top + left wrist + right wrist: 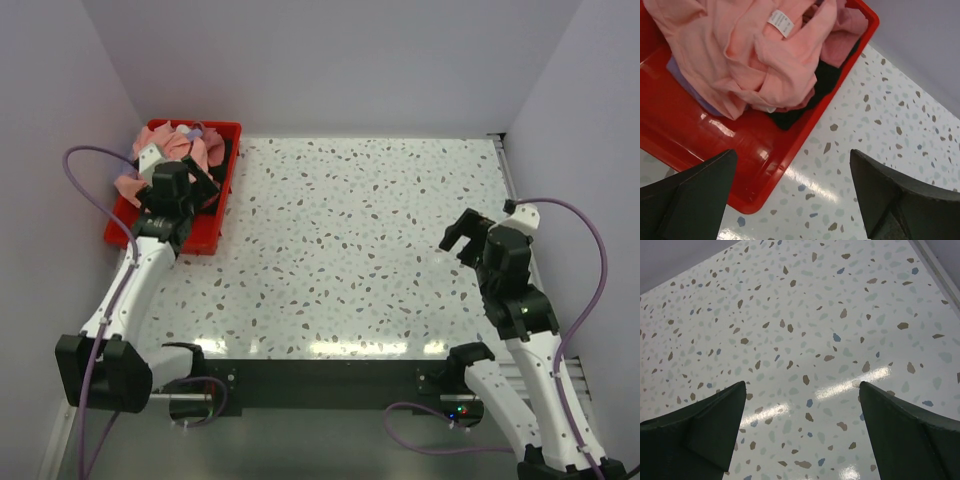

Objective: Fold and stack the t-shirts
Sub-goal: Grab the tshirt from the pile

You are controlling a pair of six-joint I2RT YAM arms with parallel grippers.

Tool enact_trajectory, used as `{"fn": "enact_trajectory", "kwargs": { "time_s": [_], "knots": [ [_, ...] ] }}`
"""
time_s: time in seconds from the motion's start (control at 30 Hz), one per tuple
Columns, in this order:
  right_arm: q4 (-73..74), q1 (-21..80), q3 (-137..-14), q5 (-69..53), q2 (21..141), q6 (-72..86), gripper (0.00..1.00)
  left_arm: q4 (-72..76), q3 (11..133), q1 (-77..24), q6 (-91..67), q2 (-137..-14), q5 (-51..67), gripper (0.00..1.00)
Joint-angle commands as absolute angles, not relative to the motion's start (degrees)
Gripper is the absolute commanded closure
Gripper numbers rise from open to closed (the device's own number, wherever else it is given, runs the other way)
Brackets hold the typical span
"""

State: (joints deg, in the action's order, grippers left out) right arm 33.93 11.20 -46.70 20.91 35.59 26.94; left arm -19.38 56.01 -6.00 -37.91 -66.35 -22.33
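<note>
I will lower my left gripper's open fingers over the salmon-pink t-shirt's raised, stitched fold, bunched below near the white label.
A crumpled pile of t-shirts lies in the red bin (205,235) at the table's far left. The salmon-pink t-shirt (765,55) is on top, with a white label showing. A lavender one (687,85) peeks out below it, a dusty rose one (845,35) lies at the far side, and a dark cloth (825,82) lies underneath. The pile also shows in the top view (185,150). My left gripper (792,170) is open and empty, above the bin's near corner. My right gripper (802,390) is open and empty over bare table at the right (458,238).
The speckled white table (360,240) stretches between the arms. Grey walls close it in at the back and both sides. The red bin (765,165) sits against the left wall. A metal rail (505,170) runs along the right edge.
</note>
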Motion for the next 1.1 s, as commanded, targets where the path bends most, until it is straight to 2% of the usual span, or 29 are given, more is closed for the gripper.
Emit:
{"fn": "enact_trajectory", "kwargs": {
  "time_s": [0.0,0.17,0.43,0.5,0.53,0.57,0.63,0.67,0.77,0.87,1.07],
  "knots": [
    [34.19,11.16,-49.22,19.17,36.47,25.75,0.01,-17.94,62.39,-0.71,-37.45,-72.32,-23.66,0.0],
    [32.87,11.16,-47.63,16.26,36.38,24.53,0.01,-16.6,68.36,5.35,-35.95,-82.67,-16.53,0.0],
    [33.05,11.16,-48.34,15.38,38.23,24.08,0.01,-13.72,73.12,6.59,-32.87,-95.34,-11.61,0.0],
    [32.7,11.16,-47.9,14.68,38.41,24.08,0.01,-11.88,73.65,6.59,-32.52,-97.02,-9.94,0.04],
    [32.35,11.25,-47.38,14.07,38.32,24.0,0.01,-11.52,74.26,6.59,-32.61,-98.6,-9.41,0.09],
    [32.08,11.16,-47.29,13.63,38.41,23.99,0.01,-11.51,74.79,6.59,-32.69,-99.31,-8.8,0.25],
    [32.52,11.16,-47.72,13.27,38.58,23.82,0.01,-12.3,75.85,6.59,-32.7,-100.54,-7.12,0.4],
    [32.78,11.16,-47.9,13.01,38.5,23.64,0.01,-12.65,76.81,6.59,-32.7,-100.55,-7.03,0.62],
    [32.35,11.25,-47.81,12.83,38.15,23.64,0.01,-14.32,77.87,6.5,-32.78,-99.06,-8.78,1.0],
    [32.08,11.16,-47.29,12.48,37.71,23.64,0.01,-13.45,77.26,6.59,-32.52,-95.37,-10.9,1.0],
    [31.55,11.16,-47.2,11.34,37.27,23.38,0.01,-9.06,75.23,6.59,-32.52,-83.86,-6.42,1.0]
  ]
}}
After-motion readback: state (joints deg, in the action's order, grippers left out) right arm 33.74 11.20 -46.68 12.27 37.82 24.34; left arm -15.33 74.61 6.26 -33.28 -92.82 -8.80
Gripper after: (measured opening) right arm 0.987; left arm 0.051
